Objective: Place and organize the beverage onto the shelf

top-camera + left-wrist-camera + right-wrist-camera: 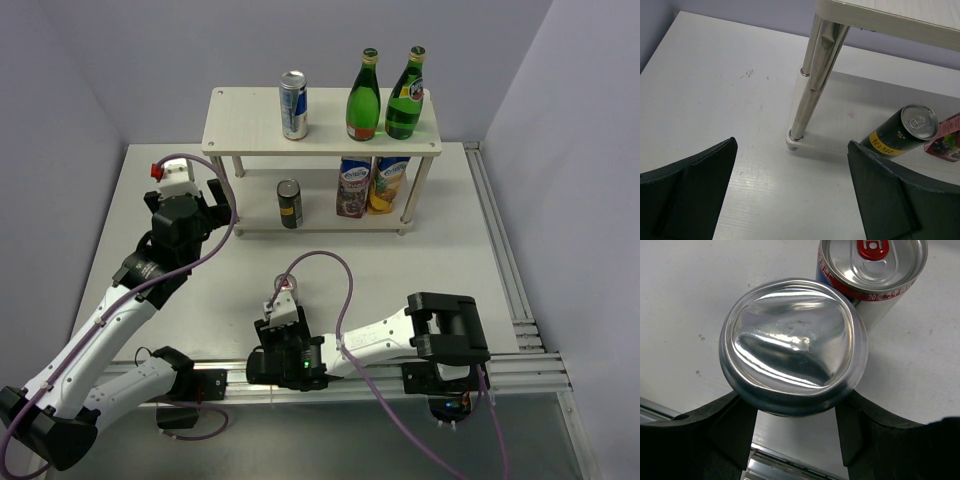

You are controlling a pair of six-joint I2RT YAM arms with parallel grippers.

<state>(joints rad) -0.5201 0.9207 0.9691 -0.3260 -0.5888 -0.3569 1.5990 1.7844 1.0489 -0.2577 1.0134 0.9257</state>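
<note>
The robot's right gripper needs to carry the silver can outward next, onto the bare lower board between dark can and shelf leg (812,85), which lies outward of that gripper, and release it there.
The shelf (250,105) stands at the back. Its top board holds a blue and silver can (293,105) and two green bottles (363,95) (405,95). A dark can (289,203) stands on the lower board and also shows in the left wrist view (902,132). My left gripper (188,192) (792,195) is open and empty, just before the shelf's front left leg (812,85). My right gripper (284,308) (795,407) is shut on a silver can (794,345) whose dented base faces the camera. A red-tabbed can (872,270) (287,286) stands right behind it.
Two juice pouches (352,187) (387,185) stand on the lower board to the right of the dark can. A metal rail (500,365) runs along the table's near edge, close under my right gripper. Another rail (495,250) lines the right edge.
</note>
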